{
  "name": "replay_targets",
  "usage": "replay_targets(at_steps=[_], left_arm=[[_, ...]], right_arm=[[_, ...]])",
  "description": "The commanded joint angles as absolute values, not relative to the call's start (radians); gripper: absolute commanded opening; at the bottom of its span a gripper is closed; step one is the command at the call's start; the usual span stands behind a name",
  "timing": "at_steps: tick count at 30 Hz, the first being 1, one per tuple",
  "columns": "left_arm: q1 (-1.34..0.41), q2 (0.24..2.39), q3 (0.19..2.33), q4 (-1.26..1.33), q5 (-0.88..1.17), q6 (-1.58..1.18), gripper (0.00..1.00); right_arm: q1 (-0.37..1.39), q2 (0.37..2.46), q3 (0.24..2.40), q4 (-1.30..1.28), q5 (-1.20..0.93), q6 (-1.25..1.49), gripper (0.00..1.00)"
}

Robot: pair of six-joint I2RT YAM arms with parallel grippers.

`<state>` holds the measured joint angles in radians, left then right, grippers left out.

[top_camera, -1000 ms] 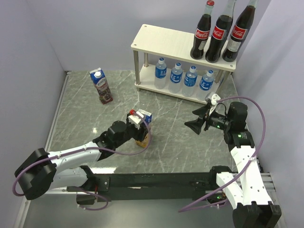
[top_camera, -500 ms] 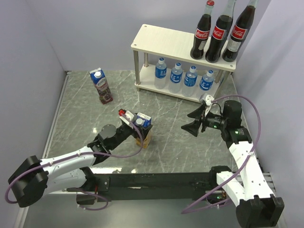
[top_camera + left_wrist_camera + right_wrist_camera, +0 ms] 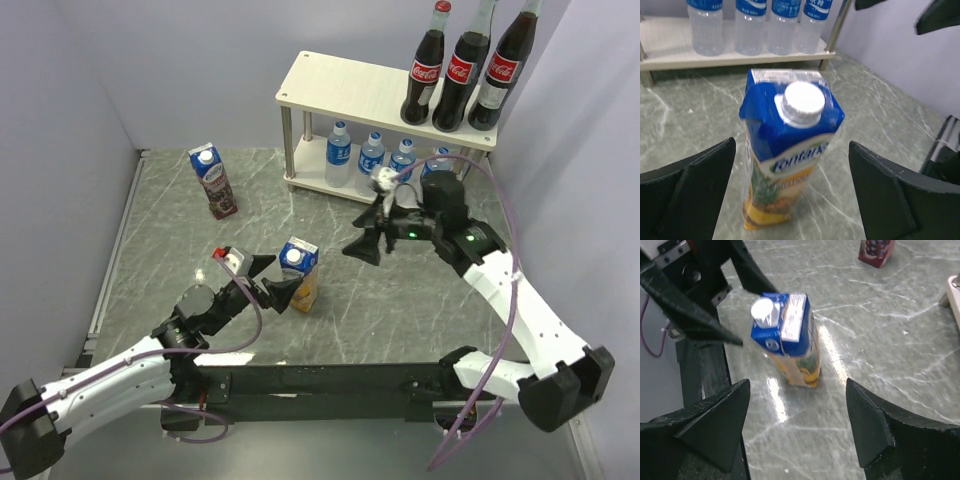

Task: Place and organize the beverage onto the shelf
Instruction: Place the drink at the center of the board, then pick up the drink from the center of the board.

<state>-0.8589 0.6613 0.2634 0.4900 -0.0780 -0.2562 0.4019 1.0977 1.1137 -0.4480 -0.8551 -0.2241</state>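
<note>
I will lower my left gripper and advance it around the pineapple juice carton's lower body to close there, since its wide-open fingers line up with both sides.
The pineapple juice carton stands upright on the marble table, and nothing holds it. My left gripper is wide open just left of it, with its fingers clear of the carton's sides. My right gripper hovers open to the carton's right and points at it. The grape carton stands at the back left. On the shelf, three cola bottles stand on the top board. Water bottles line the lower board.
The left half of the shelf's top board is bare. The right arm reaches across in front of the shelf's right end. Purple walls close in the table on the left, back and right. The arms' black base rail runs along the near edge.
My left gripper has opened, let go of the pineapple carton and drawn back toward the near left. The carton now stands on its own. The right arm has swung left toward it.
</note>
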Motion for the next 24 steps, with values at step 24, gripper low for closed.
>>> replay_targets(at_steps=[24], left_arm=[[-0.887, 0.679, 0.134, 0.495, -0.121, -0.373, 0.99]], right_arm=[[0.85, 1.382, 1.305, -0.456, -0.331, -0.14, 0.87]])
